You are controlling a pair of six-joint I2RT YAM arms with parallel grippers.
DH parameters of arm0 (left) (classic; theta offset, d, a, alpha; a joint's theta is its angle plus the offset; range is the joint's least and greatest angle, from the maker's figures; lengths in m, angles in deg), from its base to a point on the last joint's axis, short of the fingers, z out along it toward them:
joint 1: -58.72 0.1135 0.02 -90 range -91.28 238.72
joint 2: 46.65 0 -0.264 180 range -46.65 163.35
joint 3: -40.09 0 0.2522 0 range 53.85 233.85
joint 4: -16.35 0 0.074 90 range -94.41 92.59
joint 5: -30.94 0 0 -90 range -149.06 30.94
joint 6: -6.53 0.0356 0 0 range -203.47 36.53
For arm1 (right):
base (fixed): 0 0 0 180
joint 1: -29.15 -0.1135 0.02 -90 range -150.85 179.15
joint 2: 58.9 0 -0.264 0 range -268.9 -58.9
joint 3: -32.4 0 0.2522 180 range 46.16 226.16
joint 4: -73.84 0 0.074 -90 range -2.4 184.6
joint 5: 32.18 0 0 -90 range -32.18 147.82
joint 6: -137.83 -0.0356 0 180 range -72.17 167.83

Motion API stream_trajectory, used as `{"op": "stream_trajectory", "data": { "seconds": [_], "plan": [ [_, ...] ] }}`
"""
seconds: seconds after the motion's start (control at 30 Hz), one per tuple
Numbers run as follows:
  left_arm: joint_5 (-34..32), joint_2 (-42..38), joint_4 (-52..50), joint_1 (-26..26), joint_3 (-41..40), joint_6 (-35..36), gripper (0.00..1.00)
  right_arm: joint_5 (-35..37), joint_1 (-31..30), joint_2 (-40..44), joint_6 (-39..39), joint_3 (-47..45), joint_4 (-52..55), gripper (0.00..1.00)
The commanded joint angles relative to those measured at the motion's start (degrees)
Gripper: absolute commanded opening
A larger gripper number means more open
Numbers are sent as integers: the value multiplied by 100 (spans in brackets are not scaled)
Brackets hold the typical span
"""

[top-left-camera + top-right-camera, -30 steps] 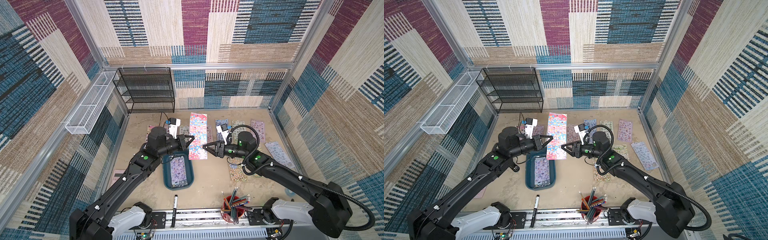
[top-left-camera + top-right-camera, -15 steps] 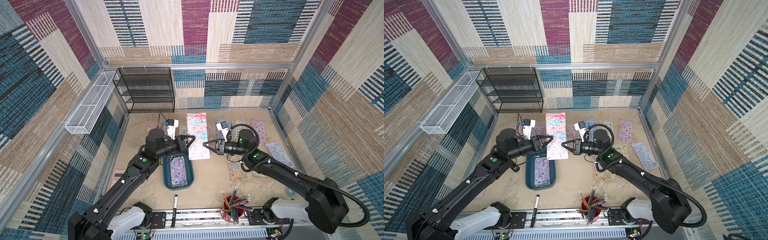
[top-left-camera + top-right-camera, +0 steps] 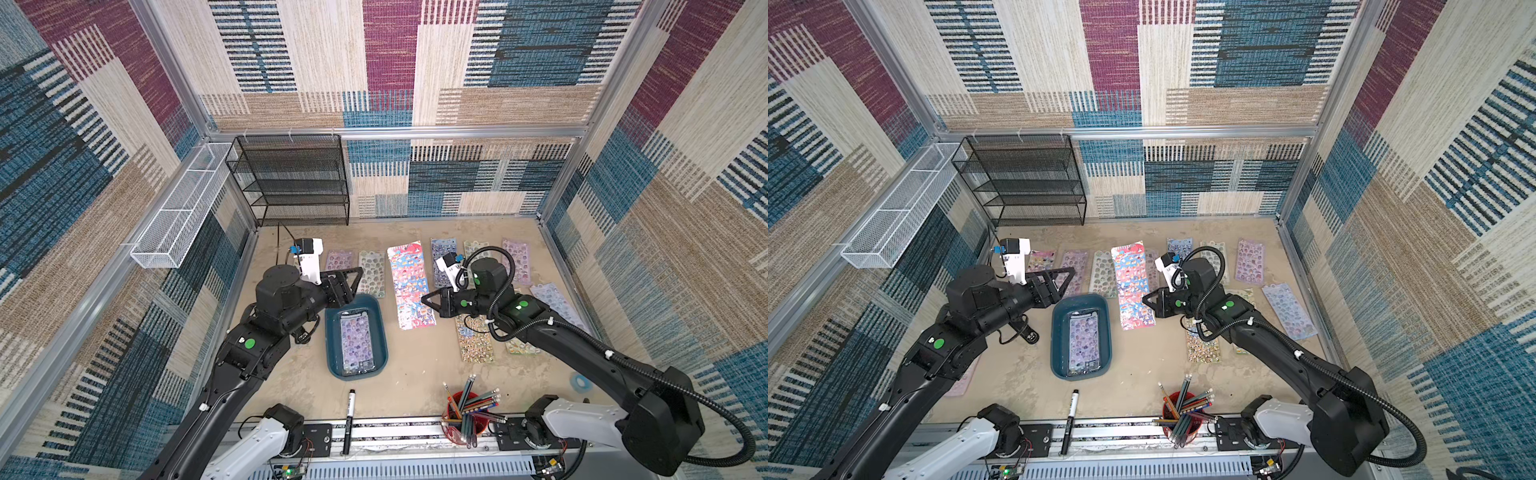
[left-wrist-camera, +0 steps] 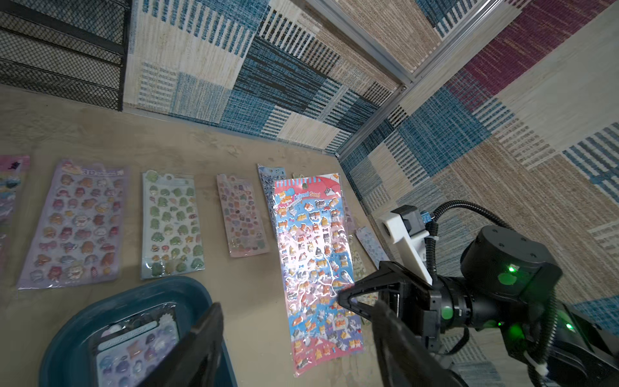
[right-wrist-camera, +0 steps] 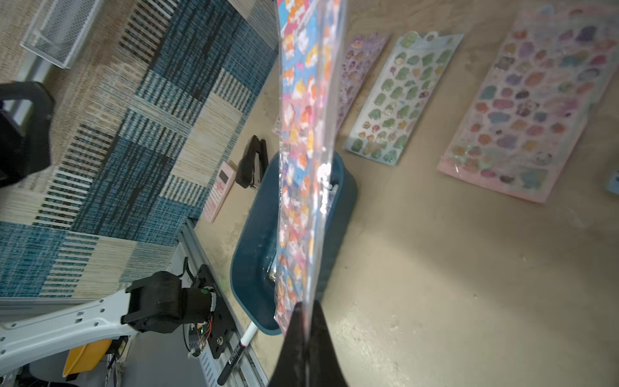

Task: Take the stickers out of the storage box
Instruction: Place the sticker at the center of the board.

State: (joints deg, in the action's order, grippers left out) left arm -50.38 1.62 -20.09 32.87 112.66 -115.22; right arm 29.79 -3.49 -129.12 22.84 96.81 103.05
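Observation:
My right gripper will next bring the red-and-blue sheet down and back onto the bare tabletop beside the box and then let go of it, because that spot is empty.
The storage box, a dark teal tub, sits mid-table with a lilac sheet of stickers lying inside. My right gripper is shut on the right edge of a red-and-blue sticker sheet, holding it above the table just right of the box. My left gripper hangs open over the box's far left corner, with nothing between its fingers. The left wrist view shows the held sheet apart from those fingers.
Several sticker sheets lie in a row along the far side, among them a lilac one and a pale green one. A black mesh rack stands at the back left. Marker and pencil cup sit in front. Stapler lies left of the box.
My left gripper has opened and let go of the red-and-blue sheet. My right gripper has shut on it and carried it slightly to the right.

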Motion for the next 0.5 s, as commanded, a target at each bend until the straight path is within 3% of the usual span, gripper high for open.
{"op": "stream_trajectory", "data": {
  "seconds": [0.0,0.47],
  "plan": [
    [-464,-89,-477,10,33,441,71,251,-1,-60,214,-91,529,0],
    [-505,-66,-598,21,-69,395,69,204,5,-371,86,-817,433,0]
  ]
}}
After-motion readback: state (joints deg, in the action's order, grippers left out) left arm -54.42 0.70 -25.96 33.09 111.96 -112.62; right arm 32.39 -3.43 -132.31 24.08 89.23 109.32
